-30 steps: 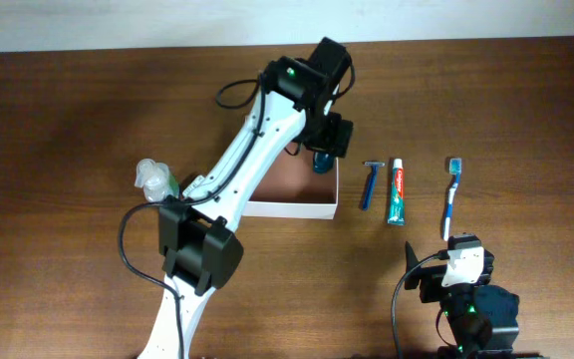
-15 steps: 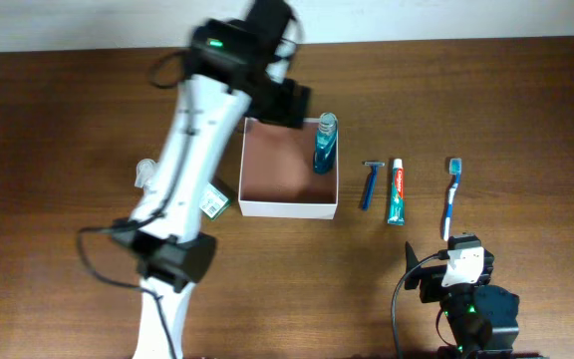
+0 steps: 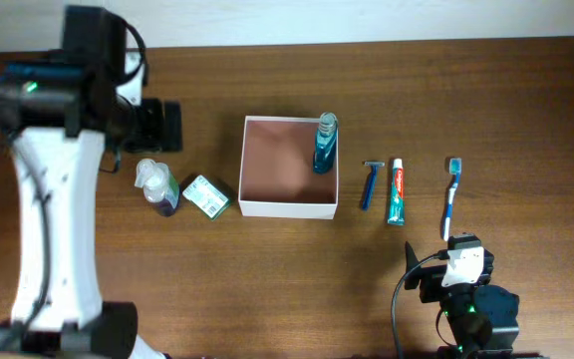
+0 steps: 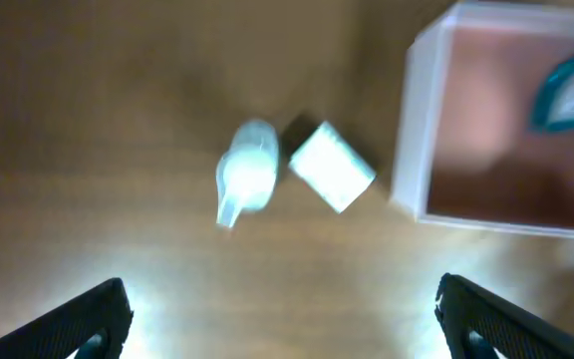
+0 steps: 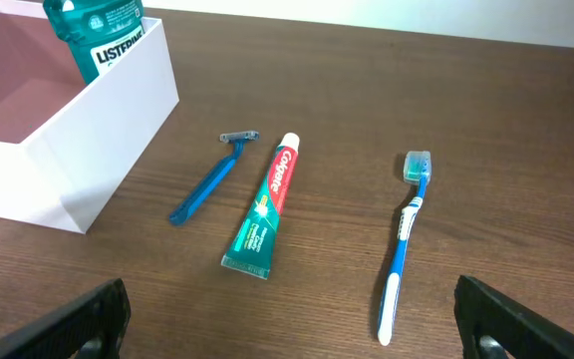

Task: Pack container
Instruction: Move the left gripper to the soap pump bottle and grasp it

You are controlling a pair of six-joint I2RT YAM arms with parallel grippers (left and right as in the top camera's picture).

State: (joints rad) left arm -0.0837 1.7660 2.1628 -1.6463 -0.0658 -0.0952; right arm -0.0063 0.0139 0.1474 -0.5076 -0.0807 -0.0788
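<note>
My left gripper comes down over the clear bottle's upper part (image 3: 155,181) (image 4: 248,174) next, open fingers to either side, because the bottle stands upright with its pump head facing up.
The container (image 3: 250,165) is a square white-walled box with a reddish-brown inside at mid table. A blue-green mouthwash bottle (image 3: 325,145) stands in its right side. My left gripper (image 3: 159,127) is open and empty, held above the table left of the container. In the left wrist view the pump bottle (image 4: 247,172) and the green-and-white packet (image 4: 332,167) lie ahead of the left gripper (image 4: 282,321), with the container (image 4: 413,130) to the right. My right gripper (image 3: 448,263) is open and empty near the front edge. In the right wrist view my right gripper (image 5: 287,324) faces the toothpaste (image 5: 265,209).
A clear pump bottle (image 3: 157,184) and the packet (image 3: 205,195) lie left of the container. Right of it lie a blue razor (image 3: 372,184), a toothpaste tube (image 3: 397,191) and a blue toothbrush (image 3: 450,194). The razor (image 5: 212,179) and toothbrush (image 5: 407,234) show in the right wrist view.
My left arm has swung from above the container's right side far to the left, leaving the mouthwash bottle standing in the container. The right arm has not moved.
</note>
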